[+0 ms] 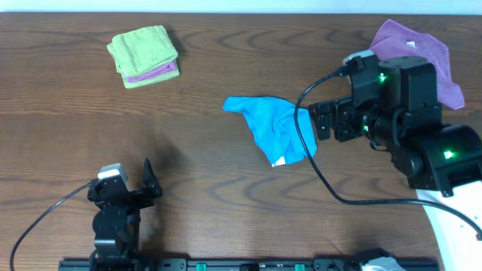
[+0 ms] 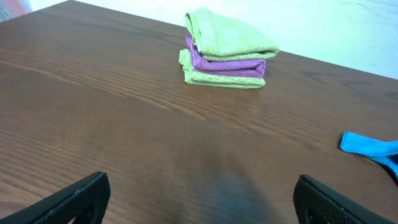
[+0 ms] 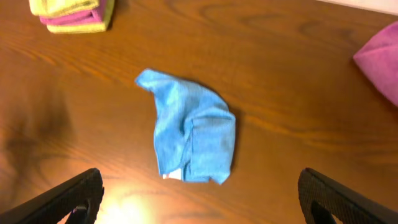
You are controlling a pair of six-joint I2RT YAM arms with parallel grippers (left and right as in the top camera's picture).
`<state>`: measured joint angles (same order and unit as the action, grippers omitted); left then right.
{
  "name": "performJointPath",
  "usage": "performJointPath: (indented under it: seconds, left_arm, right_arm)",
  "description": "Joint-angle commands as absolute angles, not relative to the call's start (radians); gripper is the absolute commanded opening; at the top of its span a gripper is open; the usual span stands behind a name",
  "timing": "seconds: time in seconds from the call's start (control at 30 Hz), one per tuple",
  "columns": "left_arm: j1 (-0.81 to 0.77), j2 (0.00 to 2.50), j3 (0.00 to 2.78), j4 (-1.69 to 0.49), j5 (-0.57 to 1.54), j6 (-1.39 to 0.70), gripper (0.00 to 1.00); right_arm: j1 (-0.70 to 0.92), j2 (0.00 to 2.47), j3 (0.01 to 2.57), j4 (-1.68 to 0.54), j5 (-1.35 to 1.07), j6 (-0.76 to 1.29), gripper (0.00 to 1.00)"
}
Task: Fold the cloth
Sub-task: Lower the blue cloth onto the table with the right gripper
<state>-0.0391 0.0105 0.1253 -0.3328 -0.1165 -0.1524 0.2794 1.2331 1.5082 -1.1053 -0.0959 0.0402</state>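
Note:
The cloth's near corner, along the cloth's edge from the white tag (image 1: pixel 279 160), points onto bare wood, so I will lower my right gripper onto it next.
The sky-blue cloth (image 1: pixel 269 126) lies bunched in a rough, loosely folded heap at the table's middle, with a small white tag (image 1: pixel 279 160) at its near edge. My right gripper (image 1: pixel 321 122) hovers just right of it, open and empty. From the right wrist, the cloth (image 3: pixel 189 127) lies ahead of the wide-spread fingers, apart from them, around my right gripper (image 3: pixel 202 199). My left gripper (image 1: pixel 122 184) sits near the front left edge, far from the cloth. In its own view my left gripper (image 2: pixel 202 199) is open over bare wood, with one cloth corner (image 2: pixel 370 148) at the far right.
A folded stack of lime-green and purple cloths (image 1: pixel 143 56) sits at the back left, also seen as the stack (image 2: pixel 227 53) from the left wrist. A loose purple cloth (image 1: pixel 418 49) lies at the back right, partly under the right arm. Black cables trail toward the front edge.

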Motion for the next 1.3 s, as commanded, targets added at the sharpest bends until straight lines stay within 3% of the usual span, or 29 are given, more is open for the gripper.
performJointPath:
  seconds: [0.0, 0.1, 0.13, 0.17, 0.2, 0.23, 0.27, 0.57, 0.9, 1.27]
  left_arm:
    - [-0.032, 0.004, 0.103, -0.339, -0.13, -0.135, 0.95]
    - [-0.032, 0.004, 0.103, -0.339, -0.13, -0.135, 0.95]
    - [-0.032, 0.004, 0.103, -0.339, -0.13, -0.135, 0.95]
    - [-0.032, 0.004, 0.103, -0.339, -0.13, -0.135, 0.95]
    - [-0.032, 0.004, 0.103, -0.339, -0.13, -0.135, 0.95]
    - [-0.032, 0.004, 0.103, -0.339, -0.13, -0.135, 0.95]
    - [-0.032, 0.004, 0.103, -0.339, -0.13, -0.135, 0.95]
    - [-0.032, 0.004, 0.103, -0.339, -0.13, -0.135, 0.95]
    - [-0.032, 0.004, 0.103, -0.339, -0.13, -0.135, 0.95]
    - [-0.032, 0.004, 0.103, -0.339, -0.13, -0.135, 0.95]
  right_arm:
    - [0.287, 1.254, 1.509, -1.125, -0.08, 0.037, 0.98]
    - [0.29, 1.296, 1.466, -1.133, -0.086, 0.038, 0.8]
    - [0.29, 1.315, 1.452, -1.135, -0.086, 0.044, 0.61]
    - [0.29, 1.335, 1.436, -1.14, -0.086, 0.051, 0.54]
    - [0.29, 1.353, 1.42, -1.141, -0.086, 0.051, 0.55]
    - [0.29, 1.37, 1.404, -1.142, -0.086, 0.051, 0.65]
    - [0.29, 1.39, 1.385, -1.141, -0.086, 0.051, 0.68]
    - [0.375, 1.547, 1.26, -1.065, -0.054, 0.014, 0.73]
    - [0.493, 1.752, 1.262, -1.037, 0.283, 0.04, 0.73]
    - [0.491, 1.866, 1.262, -0.957, 0.37, 0.04, 0.64]
